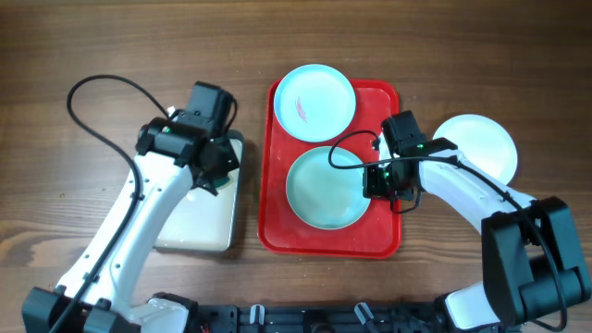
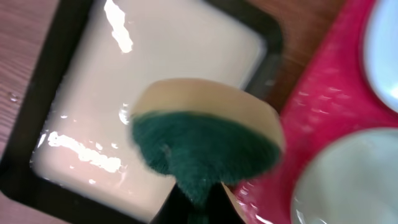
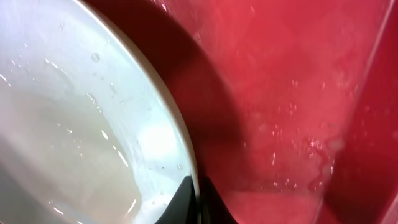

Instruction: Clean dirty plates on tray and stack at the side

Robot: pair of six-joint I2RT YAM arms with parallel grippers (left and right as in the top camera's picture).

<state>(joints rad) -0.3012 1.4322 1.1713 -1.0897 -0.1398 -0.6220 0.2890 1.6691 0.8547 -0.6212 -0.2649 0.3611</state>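
Up, then to the right in the overhead view, my right gripper will bring its plate onto the white plate [image 1: 476, 146], then release it, since that lies beside the tray.
The red tray [image 1: 379, 242] holds two pale blue plates. The far plate [image 1: 314, 100] has a small red smear. The near plate [image 1: 324, 188] looks wet. My right gripper [image 1: 373, 180] is shut on the near plate's right rim; in the right wrist view its fingers [image 3: 198, 202] pinch the rim [image 3: 168, 124] above the tray floor [image 3: 292, 93]. A white plate [image 1: 476, 146] lies on the table right of the tray. My left gripper [image 1: 215, 166] is shut on a green-and-cream sponge [image 2: 205, 140], held over the cream tray.
The black-rimmed cream tray [image 1: 199, 222] lies left of the red tray, wet and glossy in the left wrist view [image 2: 124, 81]. Black cables loop from both arms. The table is brown wood.
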